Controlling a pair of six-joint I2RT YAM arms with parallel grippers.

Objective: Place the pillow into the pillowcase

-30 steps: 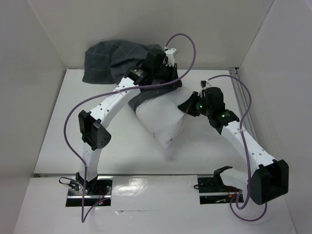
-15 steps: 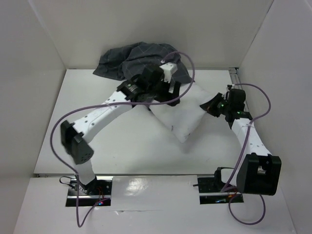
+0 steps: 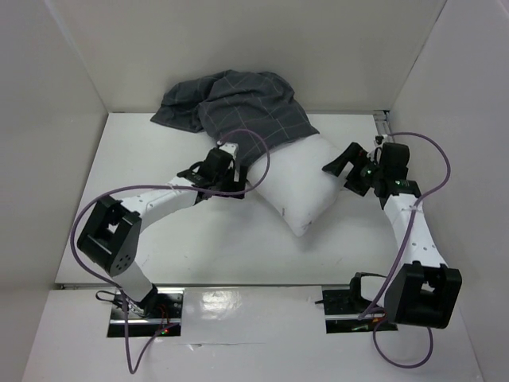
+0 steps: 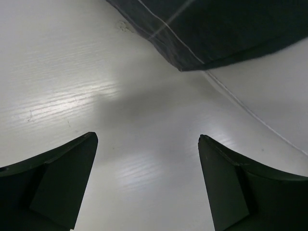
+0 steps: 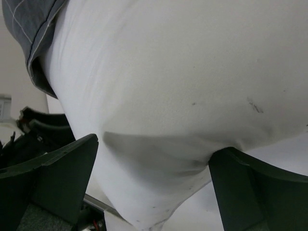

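Observation:
My left gripper should move outward next, onto the pillowcase hem's near corner (image 3: 249, 161) (image 4: 184, 66), and close there. Its open fingers are short of the cloth and have only bare table between them.
The white pillow (image 3: 301, 181) lies flat at mid-table, its far end tucked under the dark grey checked pillowcase (image 3: 238, 103), which is bunched against the back wall. My left gripper (image 3: 241, 181) sits low at the pillow's left edge, open, with only bare table between its fingers. In the left wrist view the left gripper (image 4: 147, 138) faces the pillowcase hem (image 4: 216, 29) and the pillow's side (image 4: 281, 91). My right gripper (image 3: 343, 169) stands open at the pillow's right corner. In the right wrist view the pillow (image 5: 168, 72) bulges between the right gripper's (image 5: 155, 147) spread fingers, unclamped, with the pillowcase (image 5: 33, 24) at top left.
White walls close in the table at the back and both sides. A metal rail (image 3: 386, 127) runs along the right back corner. Purple cables loop over both arms. The left arm's elbow (image 3: 107, 239) sticks out near the front left.
Both grippers have opened and let go, the right one last. The pillow has dropped flat onto the table. The left arm has pulled back from over the pillow to its left side.

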